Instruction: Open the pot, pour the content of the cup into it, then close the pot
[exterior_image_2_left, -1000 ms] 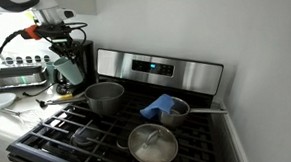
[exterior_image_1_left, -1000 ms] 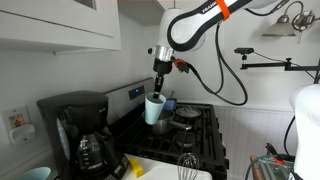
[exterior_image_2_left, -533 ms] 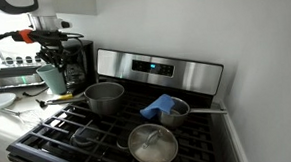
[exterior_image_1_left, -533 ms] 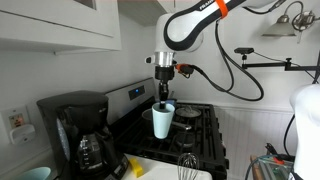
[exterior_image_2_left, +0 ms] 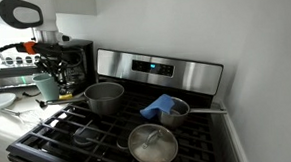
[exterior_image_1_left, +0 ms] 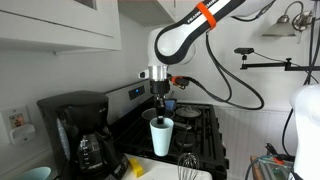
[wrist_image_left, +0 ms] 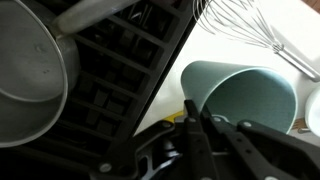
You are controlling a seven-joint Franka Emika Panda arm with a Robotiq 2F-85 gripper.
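The cup still hangs above the white counter beside the whisk, so the robot's gripper will next move down to set it on the counter and release the cup's rim.
The silver pot stands open on the stove's back burner in an exterior view (exterior_image_2_left: 104,97) and fills the left of the wrist view (wrist_image_left: 30,70). The pale blue-white cup hangs upright from my gripper in both exterior views (exterior_image_1_left: 161,135) (exterior_image_2_left: 48,86), beside the pot at the stove's edge. My gripper (exterior_image_1_left: 161,108) (exterior_image_2_left: 50,66) is shut on the cup's rim. In the wrist view the fingers (wrist_image_left: 197,108) pinch the cup's wall (wrist_image_left: 245,95). A silver lid with a knob (exterior_image_2_left: 152,144) sits on the front burner.
A small silver saucepan with a long handle (exterior_image_2_left: 170,110) and a blue cloth draped over it stands behind the lid. A black coffee maker (exterior_image_1_left: 80,130) stands on the counter. A wire whisk (exterior_image_1_left: 187,165) (wrist_image_left: 240,25) lies on the white counter next to the stove.
My gripper has carried the cup down and away from the pot, toward the stove's edge by the counter. The pot, the lid and the small saucepan have not moved.
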